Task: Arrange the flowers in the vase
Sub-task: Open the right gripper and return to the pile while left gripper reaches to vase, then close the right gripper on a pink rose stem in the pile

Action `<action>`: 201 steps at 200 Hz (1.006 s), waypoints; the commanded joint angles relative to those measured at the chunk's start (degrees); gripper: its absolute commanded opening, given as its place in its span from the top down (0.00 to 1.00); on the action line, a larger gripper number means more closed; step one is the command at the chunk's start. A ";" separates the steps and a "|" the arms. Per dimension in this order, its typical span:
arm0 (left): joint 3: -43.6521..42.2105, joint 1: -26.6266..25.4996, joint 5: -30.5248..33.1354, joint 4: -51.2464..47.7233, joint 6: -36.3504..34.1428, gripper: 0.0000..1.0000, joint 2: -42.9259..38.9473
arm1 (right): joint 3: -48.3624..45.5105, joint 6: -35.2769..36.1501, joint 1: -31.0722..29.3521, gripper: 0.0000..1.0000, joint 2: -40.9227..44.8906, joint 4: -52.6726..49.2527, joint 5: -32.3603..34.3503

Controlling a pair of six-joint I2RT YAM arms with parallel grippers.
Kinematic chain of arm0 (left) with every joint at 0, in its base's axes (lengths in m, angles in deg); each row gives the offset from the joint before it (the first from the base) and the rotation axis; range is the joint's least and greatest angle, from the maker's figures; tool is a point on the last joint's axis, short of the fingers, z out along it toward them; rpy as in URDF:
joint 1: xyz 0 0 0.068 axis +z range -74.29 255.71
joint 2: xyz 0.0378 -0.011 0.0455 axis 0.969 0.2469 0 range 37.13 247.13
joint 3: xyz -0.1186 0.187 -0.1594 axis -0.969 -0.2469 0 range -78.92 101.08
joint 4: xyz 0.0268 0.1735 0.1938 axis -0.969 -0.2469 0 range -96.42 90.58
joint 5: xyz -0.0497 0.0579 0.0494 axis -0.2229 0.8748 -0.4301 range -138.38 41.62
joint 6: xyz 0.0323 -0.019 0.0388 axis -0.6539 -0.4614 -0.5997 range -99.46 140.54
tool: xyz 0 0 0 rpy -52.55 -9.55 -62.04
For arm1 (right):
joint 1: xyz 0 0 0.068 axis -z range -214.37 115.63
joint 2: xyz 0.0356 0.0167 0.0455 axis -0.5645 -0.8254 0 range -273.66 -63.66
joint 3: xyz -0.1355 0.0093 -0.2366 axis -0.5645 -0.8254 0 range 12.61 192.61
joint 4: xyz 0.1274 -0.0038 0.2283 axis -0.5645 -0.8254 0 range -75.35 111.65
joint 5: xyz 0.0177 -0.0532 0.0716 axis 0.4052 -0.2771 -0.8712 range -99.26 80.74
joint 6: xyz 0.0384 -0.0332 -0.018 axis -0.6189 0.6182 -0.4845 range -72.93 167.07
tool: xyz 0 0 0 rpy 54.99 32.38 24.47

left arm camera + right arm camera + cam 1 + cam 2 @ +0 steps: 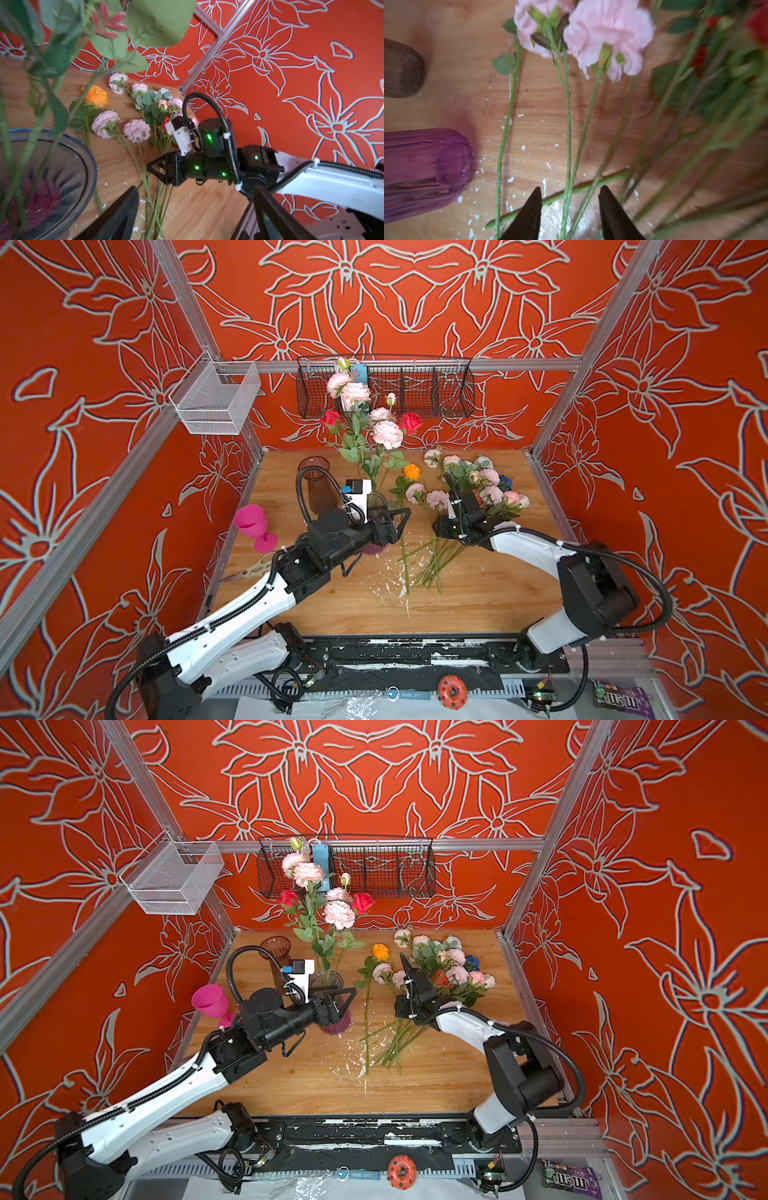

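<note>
Next, my right gripper lowers and closes on the pink flowers' green stems below its open fingers, since the stems run together between my fingers.
The vase [376, 502] [326, 981] is clear glass with a purple foot and stands left of the middle; in the left wrist view its rim [91, 166] is close by. Pink and red flowers [387, 433] [338, 913] stand in it. More flowers [478, 485] [449, 965] lie in a heap on the right, stems toward the front. My left gripper [404, 520] [195, 220] hangs open and empty beside the vase rim. My right gripper [436, 533] [571, 188] points down over the stems, open, with two pink flowers' stems [568, 145] loose between its jaws.
An empty brown vase [313, 475] stands at the back left, a pink goblet [250, 522] at the left edge. On the back wall hangs a black wire basket [415, 389], on the left rail a white mesh one [216, 400]. White flecks [390, 585] litter the wood.
</note>
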 commanded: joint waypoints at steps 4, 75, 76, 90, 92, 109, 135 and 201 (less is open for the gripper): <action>3.07 -0.33 -2.29 -1.11 -1.81 0.13 2.31 | 4.78 -1.33 0.42 0.57 -5.16 -1.32 -1.33; 2.74 -0.39 -1.23 -0.69 -2.49 0.10 0.75 | 6.71 -3.11 0.38 0.67 -11.34 1.53 -3.31; 2.82 -0.39 -1.23 -0.69 -2.47 0.10 0.75 | 6.71 -3.16 0.38 0.67 -11.36 1.58 -3.33; 2.90 -0.39 -1.23 -0.86 -2.37 0.10 0.84 | 6.79 -3.55 0.38 0.71 -11.89 2.02 -3.65; 2.86 -0.39 -1.23 -0.86 -2.36 0.10 0.84 | 6.77 -3.63 0.38 0.72 -11.96 2.00 -3.69; 2.98 -0.39 -1.10 -1.12 -2.19 0.10 0.84 | 6.88 -4.16 0.38 0.81 -11.92 2.25 -3.95; 3.25 -0.39 -0.13 -1.73 -2.75 0.09 0.42 | 5.30 -5.10 0.38 0.92 -7.91 3.84 -5.10; 3.19 -0.39 0.00 -1.40 -3.52 0.07 -0.13 | 1.76 -6.28 0.38 0.99 9.55 6.47 -4.62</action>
